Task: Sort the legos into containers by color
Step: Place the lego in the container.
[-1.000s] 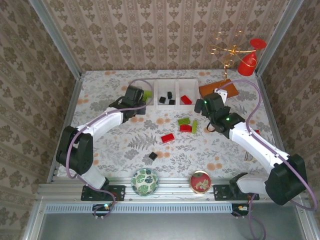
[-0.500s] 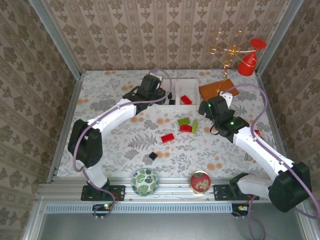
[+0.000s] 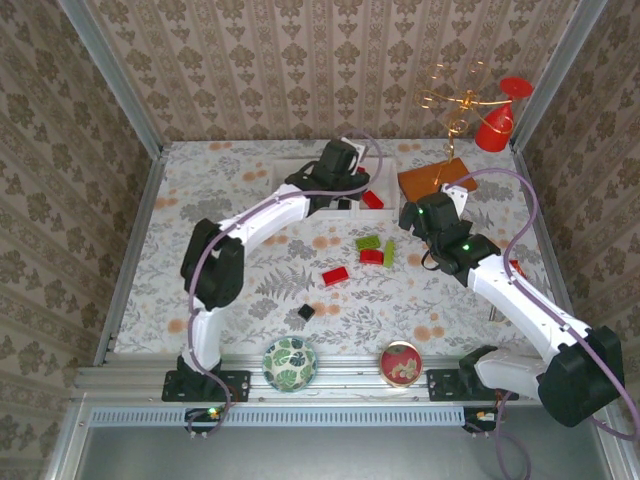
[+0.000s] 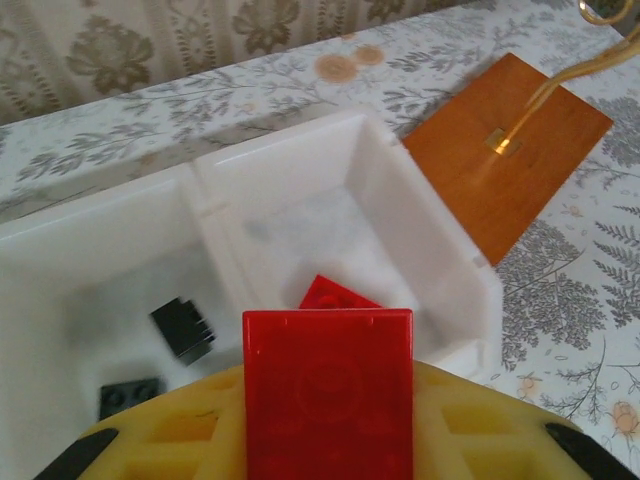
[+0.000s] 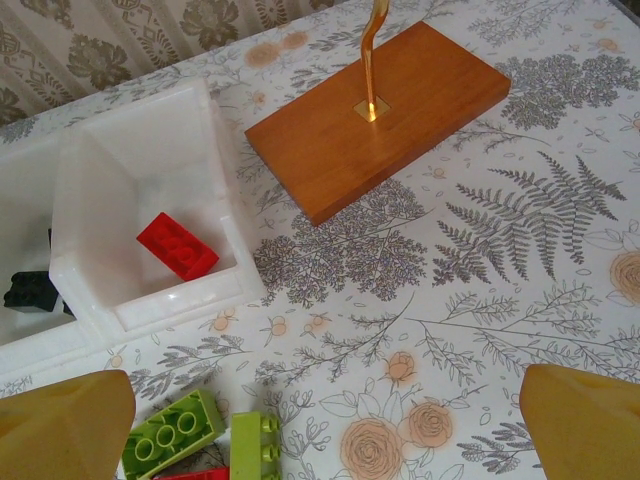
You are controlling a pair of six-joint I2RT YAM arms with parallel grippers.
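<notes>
My left gripper next moves toward the orange-brown board and releases its brick over the section of the tray holding another red brick, lying between them.
My left gripper hangs over the right compartment of the white tray, shut on a red brick. Another red brick lies in that compartment below it. Three black bricks sit in the middle compartment. My right gripper stands open beside the tray's right end, its fingers wide apart with nothing between them. Loose on the table are two green bricks, two red bricks and a black cube.
An orange-brown board with a gold wire stand and a red cone sits right of the tray. A green bowl and a red bowl stand at the near edge. Patterned walls close in the back and sides.
My left arm has swung right along the tray, from its left compartment to above its right one. The right gripper has barely moved and stays open.
</notes>
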